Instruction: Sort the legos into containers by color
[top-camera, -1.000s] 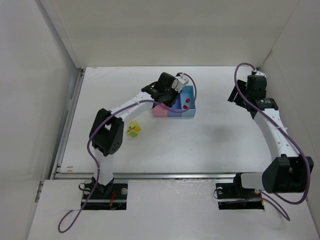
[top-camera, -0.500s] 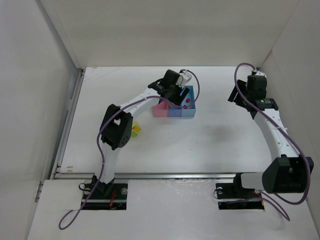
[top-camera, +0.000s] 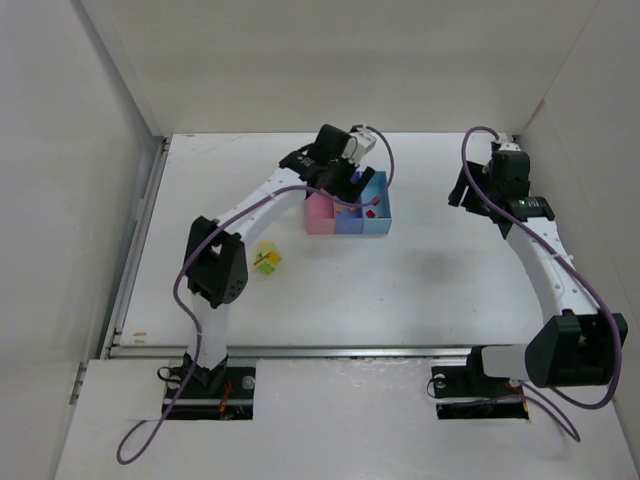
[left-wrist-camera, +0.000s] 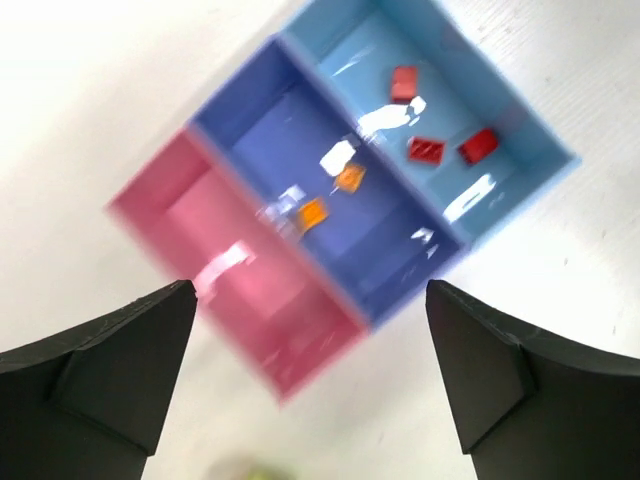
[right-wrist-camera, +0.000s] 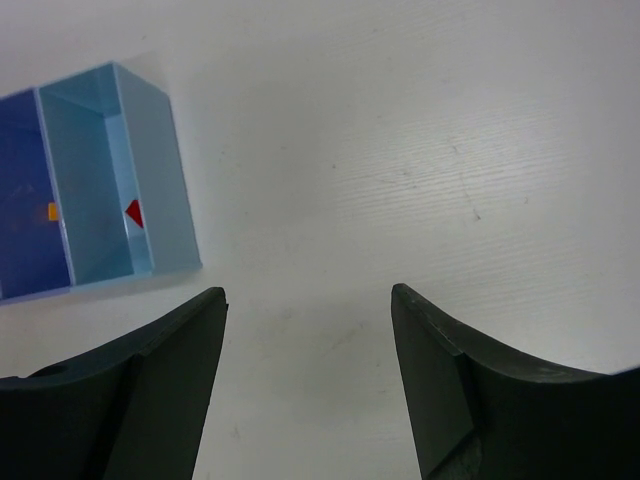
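The yellow lego (top-camera: 273, 257) lies below my left gripper and to its left in the top view, so the gripper should move back and down onto it next.
The containers are three joined bins: pink (left-wrist-camera: 250, 290), purple-blue (left-wrist-camera: 280, 140) and light blue (left-wrist-camera: 370, 60). Three red legos (left-wrist-camera: 427, 150) lie in the light blue bin and two orange legos (left-wrist-camera: 350, 178) in the purple-blue one. The pink bin shows nothing inside. My left gripper (left-wrist-camera: 308, 290) hovers open and empty above the bins (top-camera: 347, 215). A yellow and a lime green lego (top-camera: 267, 258) lie together on the table, left of the bins. Off to the right of the bins, my right gripper (right-wrist-camera: 308, 290) stands open over bare table, holding nothing.
White walls close in the table on the left, back and right. The right wrist view takes in the light blue bin (right-wrist-camera: 150, 170) with one red brick (right-wrist-camera: 133, 213). A metal rail (top-camera: 300, 350) runs along the near edge in front of the arm bases.
The left gripper has opened above the bins, and its wrist has shifted slightly back and left. The right arm has barely moved.
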